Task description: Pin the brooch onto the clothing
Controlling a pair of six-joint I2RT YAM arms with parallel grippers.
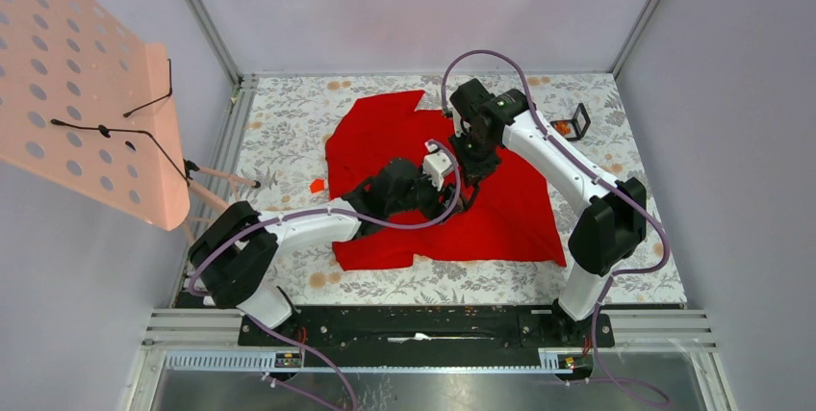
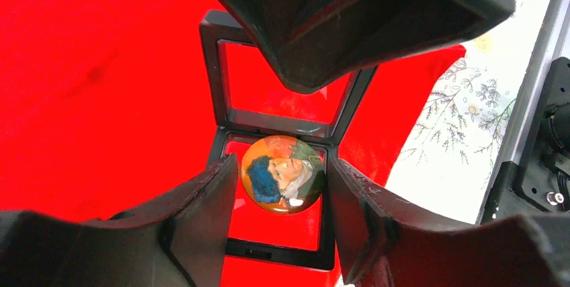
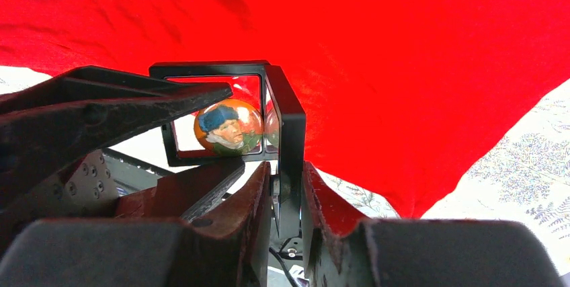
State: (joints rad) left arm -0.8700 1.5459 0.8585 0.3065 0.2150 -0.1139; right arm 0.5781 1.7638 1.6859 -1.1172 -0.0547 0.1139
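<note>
My right gripper carries the held case over, lowers and releases it next, as empty tabletop near the second case (image 1: 599,154) lies below it and rightward in the top view.
The clothing, a red shirt (image 1: 500,218), lies spread on the floral table. Above it an open black display case (image 2: 275,255) holds the brooch (image 2: 283,174), a round badge with a painted portrait. My left gripper (image 2: 282,226) is closed on the brooch at the case's lower half, one finger on each side. My right gripper (image 3: 288,189) is shut on the edge of the case's other half (image 3: 290,119), holding it upright. From the right wrist the brooch (image 3: 228,127) shows through the case. Both grippers meet over the shirt (image 1: 464,185).
A second small black case (image 1: 577,122) stands at the table's back right. A pink pegboard (image 1: 87,93) with black hooks leans in at the left. A small red scrap (image 1: 316,185) lies left of the shirt. Metal frame rails (image 2: 531,85) edge the table.
</note>
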